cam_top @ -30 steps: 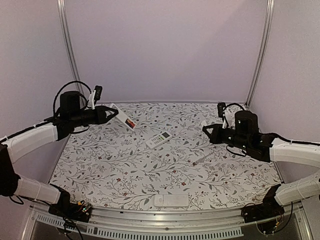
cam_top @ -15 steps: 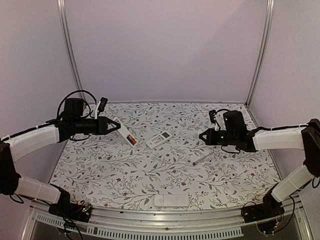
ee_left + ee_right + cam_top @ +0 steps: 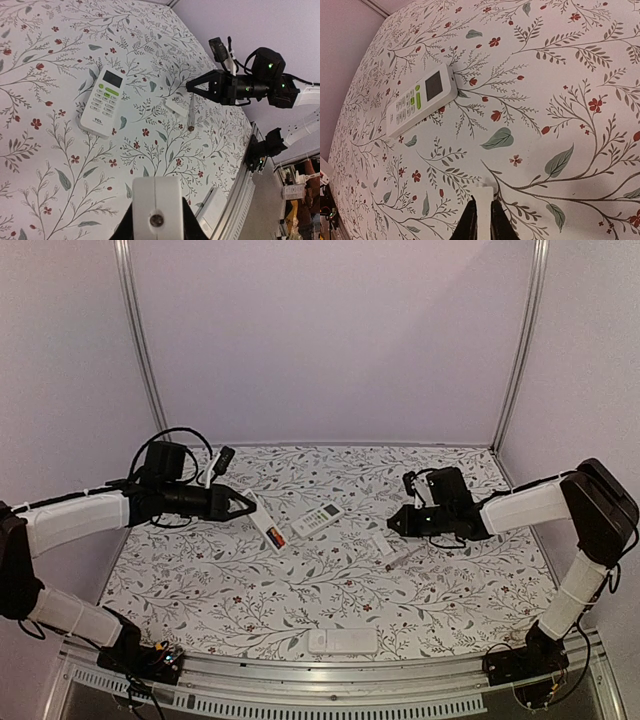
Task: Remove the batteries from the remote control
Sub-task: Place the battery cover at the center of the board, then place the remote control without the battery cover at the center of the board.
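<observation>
My left gripper holds the remote, which should end up lying with its open compartment facing up. My left gripper should next lower toward the clear table (image 3: 275, 545) (image 3: 102, 156) beside the second white remote.
My left gripper (image 3: 243, 505) is shut on one end of a white remote control (image 3: 268, 527), held above the table with its back facing up. The open compartment shows a red-orange battery (image 3: 276, 537) beside a dark one. In the left wrist view only the remote's end (image 3: 156, 200) shows between the jaws. My right gripper (image 3: 393, 524) is opening above a thin white battery cover (image 3: 483, 200). The cover is down on the table.
A second white remote (image 3: 318, 519) lies face up mid-table, between the two grippers. A thin white pen-like stick (image 3: 401, 559) lies just in front of the right gripper. Another white remote (image 3: 342, 641) lies at the near edge. Walls close in the back and sides.
The left arm has swung the held remote forward and right, lower toward mid-table. The right arm has reached left and down, bringing the cover to the table.
</observation>
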Tool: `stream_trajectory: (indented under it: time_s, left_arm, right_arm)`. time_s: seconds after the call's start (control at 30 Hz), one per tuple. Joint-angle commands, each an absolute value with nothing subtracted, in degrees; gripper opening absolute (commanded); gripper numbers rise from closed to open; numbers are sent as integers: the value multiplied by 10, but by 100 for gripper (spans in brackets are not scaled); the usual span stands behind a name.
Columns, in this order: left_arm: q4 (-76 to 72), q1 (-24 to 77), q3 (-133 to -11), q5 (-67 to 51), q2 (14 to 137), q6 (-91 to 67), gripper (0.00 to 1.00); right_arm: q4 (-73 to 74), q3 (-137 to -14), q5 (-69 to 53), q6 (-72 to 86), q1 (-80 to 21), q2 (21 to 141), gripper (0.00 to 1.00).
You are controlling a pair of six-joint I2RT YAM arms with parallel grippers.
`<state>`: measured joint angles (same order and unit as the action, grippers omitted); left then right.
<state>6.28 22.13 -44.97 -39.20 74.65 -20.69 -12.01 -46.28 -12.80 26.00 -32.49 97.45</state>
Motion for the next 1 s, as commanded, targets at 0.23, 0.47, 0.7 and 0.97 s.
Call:
stream_trajectory:
  time_s: [0.23,0.47,0.7,0.97]
  left_arm:
    - [64,230,-469,-409,759,-199,0]
    - [65,259,-472,-417,808,-205,0]
    - [64,278,-480,-428,858,-216,0]
    - [73,294,-490,-427,906,-222,4]
  right_arm:
    - [-102,-480,-134,245,-325,989,17]
    - [-61,-457,-121,238,-345,909,34]
    - [-2,-426,-93,268,-371,843,51]
    - [69,-405,-74,325,-432,815,65]
